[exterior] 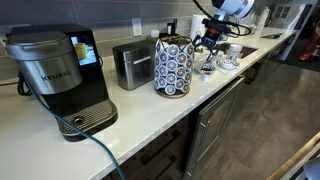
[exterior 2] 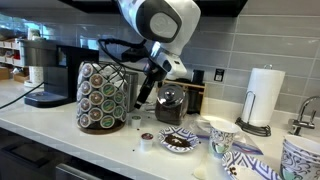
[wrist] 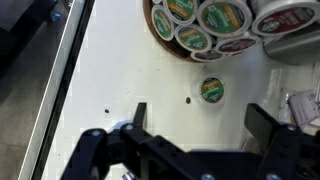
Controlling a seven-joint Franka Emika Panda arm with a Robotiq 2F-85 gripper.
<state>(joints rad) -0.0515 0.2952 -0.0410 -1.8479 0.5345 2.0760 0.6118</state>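
My gripper moves down and across toward the carousel next, bringing the spread fingers around the green-lidded coffee pod.
My gripper (wrist: 203,125) is open and empty, its two black fingers spread wide above the white counter (wrist: 110,70). One loose coffee pod (wrist: 211,90) with a green lid sits on the counter just beyond the fingers, apart from them. The pod carousel (wrist: 200,18), full of pods, is right behind it. In both exterior views the gripper (exterior 2: 144,96) (exterior: 205,41) hangs beside the carousel (exterior 2: 103,95) (exterior: 173,66), and the loose pod (exterior 2: 146,138) rests below it.
A Keurig machine (exterior: 55,75) and a stainless steel box (exterior: 132,63) stand along the counter. A bowl with dark contents (exterior 2: 180,141), patterned mugs (exterior 2: 220,135), a paper towel roll (exterior 2: 262,97) and a dark appliance (exterior 2: 172,102) crowd the area by the gripper.
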